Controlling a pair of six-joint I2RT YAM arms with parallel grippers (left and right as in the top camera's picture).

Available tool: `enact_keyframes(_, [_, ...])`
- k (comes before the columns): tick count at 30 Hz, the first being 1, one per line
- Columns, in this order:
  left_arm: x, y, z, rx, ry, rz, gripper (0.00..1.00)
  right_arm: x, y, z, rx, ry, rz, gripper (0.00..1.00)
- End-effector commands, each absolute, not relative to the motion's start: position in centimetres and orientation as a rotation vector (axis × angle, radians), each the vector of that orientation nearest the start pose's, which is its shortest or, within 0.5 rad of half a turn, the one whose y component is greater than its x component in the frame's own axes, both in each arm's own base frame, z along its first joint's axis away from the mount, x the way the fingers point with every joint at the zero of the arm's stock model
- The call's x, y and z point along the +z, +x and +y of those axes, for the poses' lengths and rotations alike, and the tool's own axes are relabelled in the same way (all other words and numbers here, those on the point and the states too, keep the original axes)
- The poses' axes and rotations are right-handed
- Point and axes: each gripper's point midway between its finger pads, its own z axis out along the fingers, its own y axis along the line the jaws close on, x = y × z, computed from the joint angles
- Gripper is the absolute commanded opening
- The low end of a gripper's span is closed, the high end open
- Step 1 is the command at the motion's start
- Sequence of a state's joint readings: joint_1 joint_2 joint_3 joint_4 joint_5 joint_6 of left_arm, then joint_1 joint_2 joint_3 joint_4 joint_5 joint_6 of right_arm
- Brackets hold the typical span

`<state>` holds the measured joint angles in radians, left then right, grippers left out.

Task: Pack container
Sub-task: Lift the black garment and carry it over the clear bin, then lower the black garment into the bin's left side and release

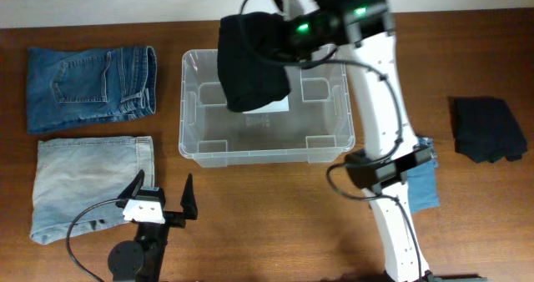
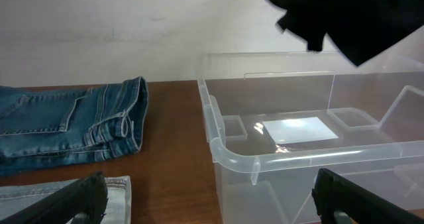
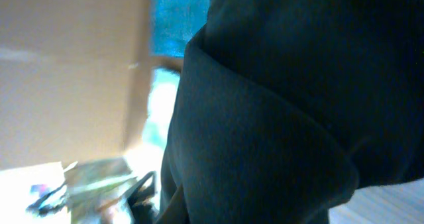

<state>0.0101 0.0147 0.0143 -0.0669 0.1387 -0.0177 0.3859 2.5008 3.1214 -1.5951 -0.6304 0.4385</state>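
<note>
I should move my right gripper to the left in the overhead view and down into the container's end by the jeans, because the container's bottom is still empty there.
The container is a clear rectangular plastic bin at the table's middle, with a white label on its base. A folded black garment hangs over the bin's back left part, and my right gripper is shut on its upper edge. In the right wrist view the black garment fills most of the frame and hides the fingers. My left gripper stands open near the table's front left, holding nothing. In the left wrist view it faces the container's near left corner, with the black garment above.
Folded dark blue jeans lie at the back left, and folded light blue jeans lie in front of them, beside my left gripper. A dark folded garment lies at the far right. A blue cloth sits by the right arm's base.
</note>
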Motion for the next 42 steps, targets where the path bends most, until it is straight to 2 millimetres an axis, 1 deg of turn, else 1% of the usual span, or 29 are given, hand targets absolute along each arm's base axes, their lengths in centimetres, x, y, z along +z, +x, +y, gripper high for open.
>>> enact_keyframes(1, [15.9,24.5,-1.9,-0.100,0.088,1.636,0.99,29.9,44.7,27.8,0.788,0.132,2.594,0.04])
enact_keyframes(2, [15.9,24.5,-1.9,-0.100,0.088,1.635,0.99,29.7,44.5,28.5,0.759,0.153,2.589,0.04])
enact_keyframes(5, [15.9,24.5,-1.9,-0.100,0.088,1.636,0.99,29.7,43.6,31.1,0.734,0.120,2.569,0.04])
enact_keyframes(7, [15.9,24.5,-1.9,-0.100,0.088,1.636,1.00,29.3,42.7,32.8,0.725,0.103,2.575,0.04])
enact_keyframes(10, [15.9,24.5,-1.9,-0.100,0.088,1.636,0.99,28.3,42.1,34.2,0.683,0.073,2.584,0.04])
enact_keyframes(14, [15.9,24.5,-1.9,-0.100,0.088,1.636,0.99,26.5,42.0,34.8,0.642,0.057,2.623,0.04])
enact_keyframes(18, [15.9,24.5,-1.9,-0.100,0.088,1.636,0.99,25.0,42.0,35.2,0.625,-0.016,2.656,0.04])
enact_keyframes(19, [15.9,24.5,-1.9,-0.100,0.088,1.636,1.00,24.3,42.1,35.3,0.614,-0.015,2.669,0.04])
enact_keyframes(25, [15.9,24.5,-1.9,-0.100,0.088,1.636,1.00,22.2,42.7,35.8,0.592,-0.015,2.701,0.04])
enact_keyframes(28, [15.9,24.5,-1.9,-0.100,0.088,1.636,0.99,20.9,42.8,36.2,0.595,-0.019,2.726,0.04])
enact_keyframes(29, [15.9,24.5,-1.9,-0.100,0.089,1.635,0.99,20.1,43.0,36.5,0.593,-0.024,2.739,0.04])
enact_keyframes(36, [15.9,24.5,-1.9,-0.100,0.088,1.636,0.99,17.7,43.7,38.0,0.627,-0.104,2.754,0.04])
enact_keyframes(42, [15.9,24.5,-1.9,-0.100,0.088,1.636,0.99,15.0,44.1,38.9,0.639,-0.112,2.787,0.04])
